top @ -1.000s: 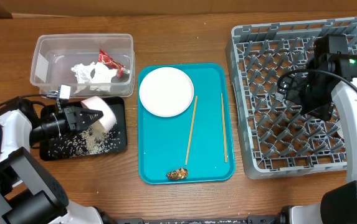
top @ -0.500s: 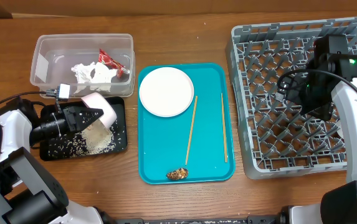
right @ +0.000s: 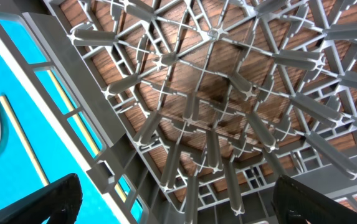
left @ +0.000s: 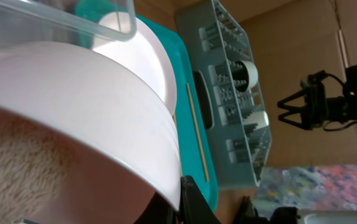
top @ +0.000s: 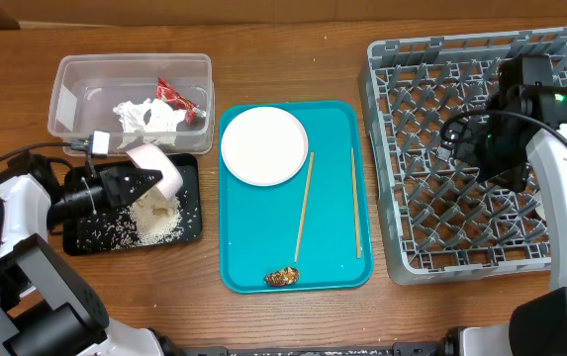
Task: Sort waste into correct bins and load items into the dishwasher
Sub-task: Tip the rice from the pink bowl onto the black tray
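Note:
Next, my left gripper will level the bowl [top: 160, 164], shift to the right in the overhead view, lower and release it on the teal tray beside the plate, which has room.
My left gripper [top: 133, 184] is shut on the rim of a small pale pink bowl [top: 160, 164], which is tilted over the black tray [top: 83, 237]. White rice [top: 157, 222] lies piled and scattered on that tray. In the left wrist view the bowl [left: 103, 106] fills the lower left of the frame with rice [left: 16, 155] inside, and the jaws [left: 187, 199] pinch its edge. The clear tub [top: 65, 71] holds a red wrapper [top: 174, 96] and white tissue [top: 144, 117]. My right gripper [right: 178, 205] is open and empty above the grey dish rack [top: 431, 227].
The teal tray [top: 334, 129] holds a round plate [top: 263, 144], two chopsticks [top: 303, 206] [top: 355, 203] and a brown food scrap [top: 283, 276]. A white round object [left: 247, 73] shows at the rack in the left wrist view.
The bowl has tipped further over the black tray, and more rice has spilled out into a bigger pile. The right arm has not moved.

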You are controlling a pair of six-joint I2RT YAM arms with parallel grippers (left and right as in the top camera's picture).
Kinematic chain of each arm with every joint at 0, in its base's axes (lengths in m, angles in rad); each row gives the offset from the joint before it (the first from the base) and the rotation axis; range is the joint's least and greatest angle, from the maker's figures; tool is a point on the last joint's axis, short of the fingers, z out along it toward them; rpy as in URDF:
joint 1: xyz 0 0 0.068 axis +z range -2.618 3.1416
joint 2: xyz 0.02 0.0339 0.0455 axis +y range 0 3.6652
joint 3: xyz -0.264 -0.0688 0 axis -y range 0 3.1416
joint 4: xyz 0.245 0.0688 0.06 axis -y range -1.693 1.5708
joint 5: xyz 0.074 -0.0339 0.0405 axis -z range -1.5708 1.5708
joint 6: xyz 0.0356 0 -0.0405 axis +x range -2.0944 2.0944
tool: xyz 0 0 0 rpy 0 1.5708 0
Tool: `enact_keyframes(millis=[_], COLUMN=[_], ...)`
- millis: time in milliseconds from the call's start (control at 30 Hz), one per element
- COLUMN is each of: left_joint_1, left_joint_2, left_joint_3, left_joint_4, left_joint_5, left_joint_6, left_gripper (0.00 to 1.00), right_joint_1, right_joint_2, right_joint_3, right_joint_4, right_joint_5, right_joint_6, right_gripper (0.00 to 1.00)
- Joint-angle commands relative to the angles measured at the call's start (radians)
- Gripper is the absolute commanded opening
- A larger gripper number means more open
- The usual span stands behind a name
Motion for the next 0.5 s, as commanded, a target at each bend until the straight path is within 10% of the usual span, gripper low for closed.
enact_keyframes(millis=[0,100,267,467], left_joint_1=[0.003,0.003,0.004,0.010], left_joint_2=[-0.006,-0.006,-0.006,-0.006], left_joint_3=[-0.005,-0.005,-0.005,-0.005], left_joint_4=[0.070,0.091,-0.068,0.064], left_joint_5=[-0.051,-0.036,0.200,0.056], left_joint_6=[-0.225,-0.304,0.046,-0.241], left_gripper=[0.04,0.04,0.04,0.04], right_joint_1=[-0.001,-0.001,-0.001,-0.001], right_joint_2=[0.001,0.001,0.001,0.001], right_joint_3=[0.000,0.000,0.000,0.000], right_joint_4=[0.005,0.004,0.000,0.001], right_joint_5=[-0.002,-0.002,-0.002,-0.002], right_joint_6=[-0.003,-0.003,-0.003,-0.003], right_gripper=[1.00,1.00,1.00,1.00])
